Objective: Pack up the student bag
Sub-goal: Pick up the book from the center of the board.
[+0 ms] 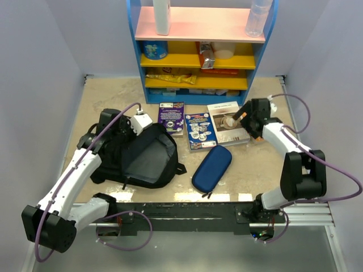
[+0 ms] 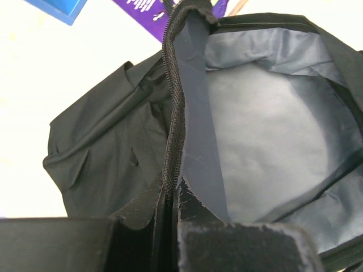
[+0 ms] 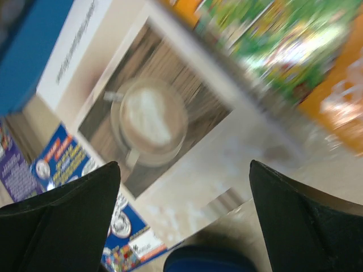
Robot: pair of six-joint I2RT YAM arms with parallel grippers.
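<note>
I will move my right gripper past the blue book and down onto the purple book's facing edge. That edge lies below my gripper, to the left in the top view.
The student bag (image 1: 144,161), a black fabric backpack, lies open at the left of the table, and its grey lining (image 2: 272,130) shows in the left wrist view. My left gripper (image 1: 146,129) is shut on the bag's zipper edge (image 2: 173,113) at the far rim of the opening, holding it up, and its jaws (image 2: 169,198) pinch the fabric. My right gripper (image 1: 245,120) hangs open over the near right part of a coffee-cover book (image 1: 224,122), with nothing between its fingers (image 3: 68,221). Through the gap between the jaws (image 3: 184,170) that book (image 3: 153,124) shows blurred.
A purple book (image 1: 171,117) and a blue book (image 1: 200,131) lie beside the coffee-cover one. A dark-blue oval pencil case (image 1: 212,168) rests nearer, right of the bag. A blue shelf unit (image 1: 198,85) with packets and bottles stands at the back.
</note>
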